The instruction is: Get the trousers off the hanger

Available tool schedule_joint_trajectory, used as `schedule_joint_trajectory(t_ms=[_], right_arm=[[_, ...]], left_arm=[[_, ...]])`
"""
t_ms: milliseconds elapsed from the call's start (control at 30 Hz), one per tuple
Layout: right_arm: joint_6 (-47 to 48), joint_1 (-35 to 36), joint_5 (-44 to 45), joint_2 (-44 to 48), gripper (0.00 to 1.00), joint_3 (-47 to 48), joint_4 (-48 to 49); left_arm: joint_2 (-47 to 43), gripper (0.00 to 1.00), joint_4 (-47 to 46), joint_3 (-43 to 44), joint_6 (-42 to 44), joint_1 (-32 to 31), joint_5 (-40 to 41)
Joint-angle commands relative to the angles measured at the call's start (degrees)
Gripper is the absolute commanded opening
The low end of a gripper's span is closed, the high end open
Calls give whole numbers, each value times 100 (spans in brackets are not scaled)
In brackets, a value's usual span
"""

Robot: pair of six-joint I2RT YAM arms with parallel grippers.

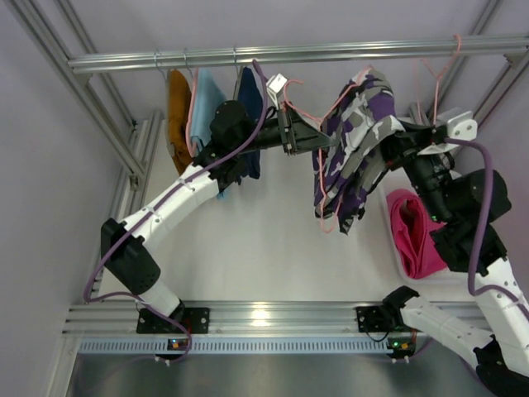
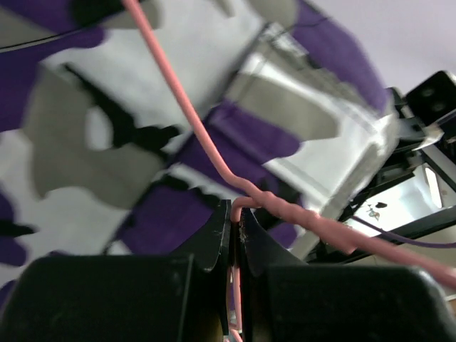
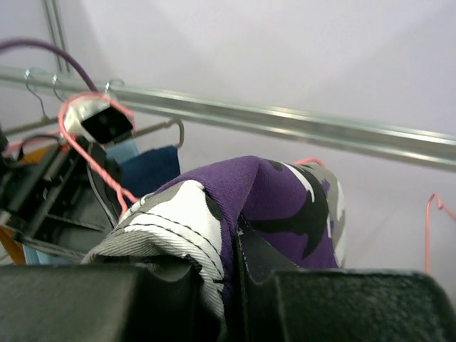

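Observation:
I should next lift the trousers in my right gripper away from the hanger [image 1: 307,113] and then lower them over the white tray [image 1: 394,252], where the magenta-pink trousers are already lying folded.
The patterned trousers [image 1: 357,141], purple, white, grey and black, drape over a pink wire hanger [image 1: 307,113] below the rail. My left gripper [image 1: 318,141] comes in from the left and is shut on the hanger wire [image 2: 239,210], with the trousers [image 2: 214,107] right in front of it. From the right, my right gripper [image 1: 395,142] is shut on a fold of the trousers [image 3: 271,192], the cloth pinched between its fingers [image 3: 260,256]. The plain magenta-pink trousers [image 1: 412,231] lie folded in a white tray [image 1: 394,252] at the right.
A metal rail [image 1: 289,56] crosses the back. Orange [image 1: 178,116], light blue [image 1: 207,103] and navy [image 1: 250,99] garments hang from it at the left. An empty pink hanger [image 1: 442,66] hangs at the right. Frame posts stand on both sides.

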State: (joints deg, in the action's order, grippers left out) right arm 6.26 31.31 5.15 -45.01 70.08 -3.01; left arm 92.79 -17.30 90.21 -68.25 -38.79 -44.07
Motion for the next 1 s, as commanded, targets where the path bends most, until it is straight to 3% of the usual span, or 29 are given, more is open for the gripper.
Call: schedule_joint_trajectory(t_ms=[0, 533, 800, 967], right_arm=[[33, -90, -198, 230, 0, 961, 1092], [437, -90, -480, -51, 0, 2852, 1030], [2228, -107, 414, 247, 0, 3494, 319], [3564, -598, 741, 783, 0, 3407, -690]], left_arm=[[-156, 0, 165, -135, 417, 29, 22], [-77, 0, 842, -487, 743, 20, 531], [-262, 0, 904, -532, 971, 20, 470], [-297, 0, 913, -356, 1077, 29, 417]])
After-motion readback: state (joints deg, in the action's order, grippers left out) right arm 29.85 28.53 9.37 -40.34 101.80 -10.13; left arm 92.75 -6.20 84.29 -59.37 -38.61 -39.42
